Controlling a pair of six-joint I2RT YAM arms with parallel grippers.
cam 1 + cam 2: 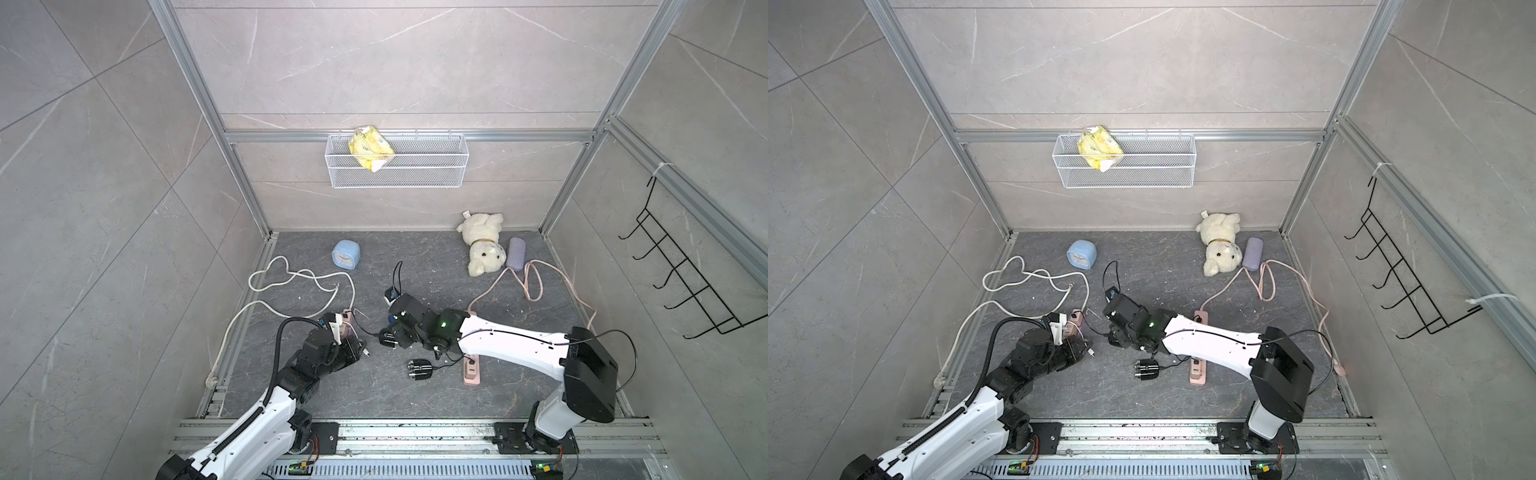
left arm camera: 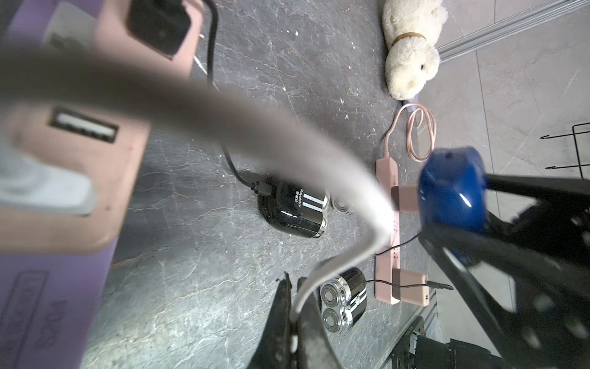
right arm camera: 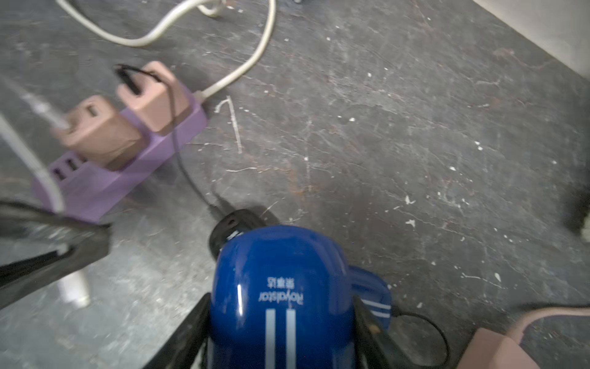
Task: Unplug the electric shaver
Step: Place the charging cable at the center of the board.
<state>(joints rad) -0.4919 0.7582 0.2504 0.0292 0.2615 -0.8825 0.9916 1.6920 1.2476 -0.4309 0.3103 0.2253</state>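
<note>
The shaver in the robot's right gripper is already apart from the white cable. The right gripper should next move outward and down onto the bare floor beyond the second blue shaver to let go of the held shaver.
My right gripper (image 3: 281,300) is shut on a blue electric shaver (image 3: 277,287), which also shows in the left wrist view (image 2: 453,191) and in a top view (image 1: 390,318). My left gripper (image 2: 294,282) is shut on a white cable (image 2: 319,274). That cable runs back to a pink adapter (image 3: 95,127) on the purple power strip (image 3: 127,172). The cable's loose end (image 1: 368,353) sticks out past the jaws, apart from the blue shaver. The two grippers sit close together at mid floor, left gripper (image 1: 360,349) to the left of right gripper (image 1: 395,318).
Two black shavers (image 1: 388,338) (image 1: 419,369) lie on the floor with thin black cords. A second blue shaver (image 3: 372,294) lies below the held one. A pink power strip (image 1: 472,370), plush bear (image 1: 482,245), blue clock (image 1: 345,255) and wall basket (image 1: 395,174) surround them.
</note>
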